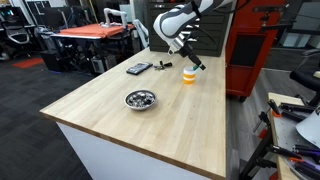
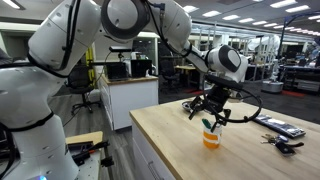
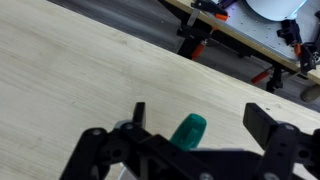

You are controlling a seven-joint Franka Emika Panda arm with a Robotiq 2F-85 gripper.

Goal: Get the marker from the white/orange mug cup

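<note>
My gripper needs to move slightly outward and close onto the marker next, since the teal-green marker's top [image 2: 208, 124] [image 3: 189, 130] already stands between both open black fingers.
The white/orange mug cup [image 1: 189, 76] stands on the wooden table near its far edge and also shows in an exterior view [image 2: 211, 138]. The teal-green marker [image 2: 208, 124] stands in it, tip up. In the wrist view the marker's top [image 3: 188, 131] sits between my two black fingers, apart from both. My gripper [image 3: 203, 113] is open and hovers just above the cup, seen in both exterior views [image 1: 194, 62] [image 2: 212, 113]. The cup is mostly hidden by the gripper body in the wrist view.
A shiny metal bowl [image 1: 140, 99] sits mid-table. A black flat device [image 1: 138, 68] lies near the far edge, also in an exterior view [image 2: 283, 128], with small dark items [image 2: 287, 146] beside it. The table edge [image 3: 215, 33] runs close behind the cup.
</note>
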